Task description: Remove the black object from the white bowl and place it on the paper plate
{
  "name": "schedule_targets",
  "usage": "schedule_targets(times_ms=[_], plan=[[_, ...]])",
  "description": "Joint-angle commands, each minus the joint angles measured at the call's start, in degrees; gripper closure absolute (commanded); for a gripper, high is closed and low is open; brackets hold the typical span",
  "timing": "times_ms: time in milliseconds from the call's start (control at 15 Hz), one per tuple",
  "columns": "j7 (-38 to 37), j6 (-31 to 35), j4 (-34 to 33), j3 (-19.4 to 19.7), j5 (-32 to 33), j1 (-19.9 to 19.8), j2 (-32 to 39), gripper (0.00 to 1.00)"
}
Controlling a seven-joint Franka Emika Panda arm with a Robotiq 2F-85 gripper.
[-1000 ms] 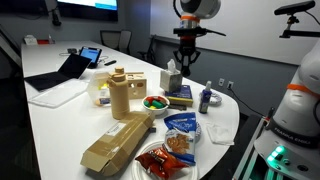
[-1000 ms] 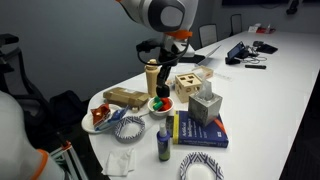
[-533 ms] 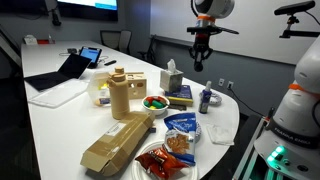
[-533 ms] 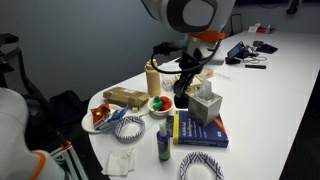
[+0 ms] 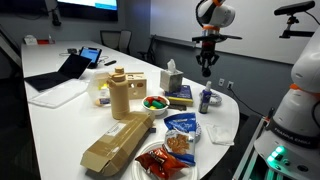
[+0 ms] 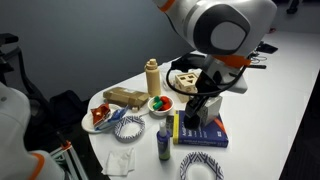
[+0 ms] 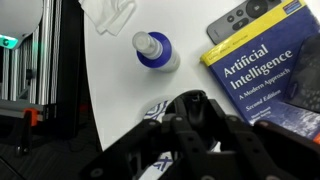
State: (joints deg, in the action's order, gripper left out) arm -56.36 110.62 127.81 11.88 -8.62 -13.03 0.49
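Note:
My gripper moves down onto the middle of the paper plate (image 6: 202, 166) next and releases the black object, which still hangs high above that empty plate.
The white bowl (image 5: 154, 102) holds colourful pieces and stands beside the tissue box; it also shows in the other exterior view (image 6: 160, 103). My gripper (image 5: 207, 70) hangs high above the table's near end, away from the bowl. In the wrist view the gripper (image 7: 188, 100) has its fingers drawn together on a small black object that is hard to tell from the dark fingers. Below it lies the blue-patterned rim of a paper plate (image 7: 155, 110), which shows in both exterior views (image 5: 218, 130) (image 6: 203, 166).
A white-capped blue bottle (image 7: 155, 50) stands next to the plate. A blue book (image 7: 270, 65) lies beside a black remote (image 7: 250, 20). A crumpled napkin (image 7: 110, 12) lies by the table edge. A tissue box (image 5: 172, 78), snack bags (image 5: 180, 125) and a cardboard box (image 5: 120, 140) crowd the table.
My gripper has moved from above the bowl and tissue box, across the book, to above the plate at the table's end. The things on the table have not moved.

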Motion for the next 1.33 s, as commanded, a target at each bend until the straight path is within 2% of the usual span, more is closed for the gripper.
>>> schedule_targets(times_ms=[0, 400, 1067, 1133, 1200, 1267], plan=[[-1.86, -0.89, -5.06, 1.30, -0.60, -0.45, 7.48, 0.93], [-2.32, -2.02, -8.43, 3.39, -2.21, -0.71, 15.48, 0.93], [-3.00, -1.74, -6.52, 5.02, -4.96, -0.79, 19.77, 0.93], [-3.32, -1.25, -6.19, 5.07, -5.18, -0.67, 19.68, 0.48], [-3.84, -0.91, -6.04, 5.05, -5.22, -0.42, 19.59, 0.47], [-4.39, -0.67, -5.74, 5.11, -4.99, -0.17, 19.21, 0.41]])
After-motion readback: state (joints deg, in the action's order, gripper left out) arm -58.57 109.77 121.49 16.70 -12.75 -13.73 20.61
